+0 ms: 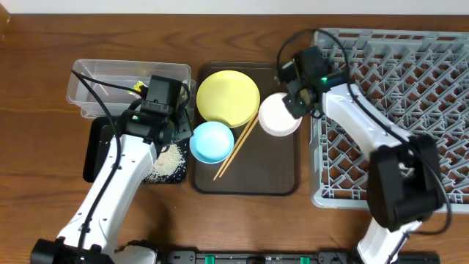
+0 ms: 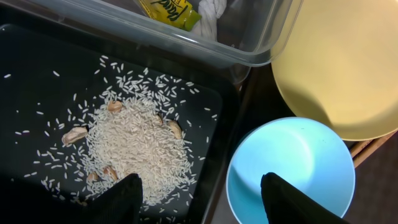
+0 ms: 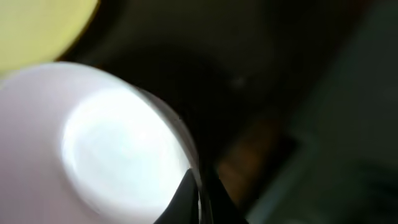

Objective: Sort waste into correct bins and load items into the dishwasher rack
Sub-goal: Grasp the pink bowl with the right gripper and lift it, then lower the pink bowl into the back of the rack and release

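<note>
The rack's far corner (image 1: 355, 50) by the serving tray (image 1: 282, 176) is empty, so my right gripper needs to lift outward over it next, tilt the white bowl, lower it and let it go.
My right gripper (image 3: 200, 199) is shut on the rim of the white bowl (image 1: 279, 116), at the right side of the brown serving tray (image 1: 282, 176); the bowl fills the right wrist view (image 3: 93, 143). My left gripper (image 2: 202, 196) is open, one finger over the rice (image 2: 140, 146) in the black tray (image 2: 37, 74), the other over the light blue bowl (image 2: 289, 168). The yellow plate (image 1: 228, 96) and chopsticks (image 1: 236, 149) lie on the serving tray. The snack wrapper (image 2: 168, 11) and tissue (image 2: 211, 9) lie in the clear tub (image 1: 110, 81). The green cup is out of view.
The grey dishwasher rack (image 1: 410, 95) stands at the right, right next to the serving tray. The black tray (image 1: 99, 150) lies in front of the clear tub, under my left arm.
</note>
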{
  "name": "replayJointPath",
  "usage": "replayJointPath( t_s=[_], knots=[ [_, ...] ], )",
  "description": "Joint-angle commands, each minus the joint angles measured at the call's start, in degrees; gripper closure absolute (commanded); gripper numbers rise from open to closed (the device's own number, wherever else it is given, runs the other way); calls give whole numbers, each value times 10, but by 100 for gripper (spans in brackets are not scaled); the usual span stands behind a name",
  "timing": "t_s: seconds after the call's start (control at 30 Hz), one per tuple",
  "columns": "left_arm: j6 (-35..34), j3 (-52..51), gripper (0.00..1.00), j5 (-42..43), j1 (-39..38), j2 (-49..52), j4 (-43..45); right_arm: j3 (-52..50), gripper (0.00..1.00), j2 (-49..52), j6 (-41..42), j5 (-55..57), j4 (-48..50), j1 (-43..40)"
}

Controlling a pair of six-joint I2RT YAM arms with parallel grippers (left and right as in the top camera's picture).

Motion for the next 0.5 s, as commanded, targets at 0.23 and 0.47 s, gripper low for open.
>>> replayJointPath(
  t_s=[0.23,0.47],
  knots=[
    [-3,4,35,-9,1,-6,-1,28,99,-154,5,146,124,-57],
    [-3,4,31,-9,1,-6,-1,28,99,-126,-92,320,225,-102]
  ],
)
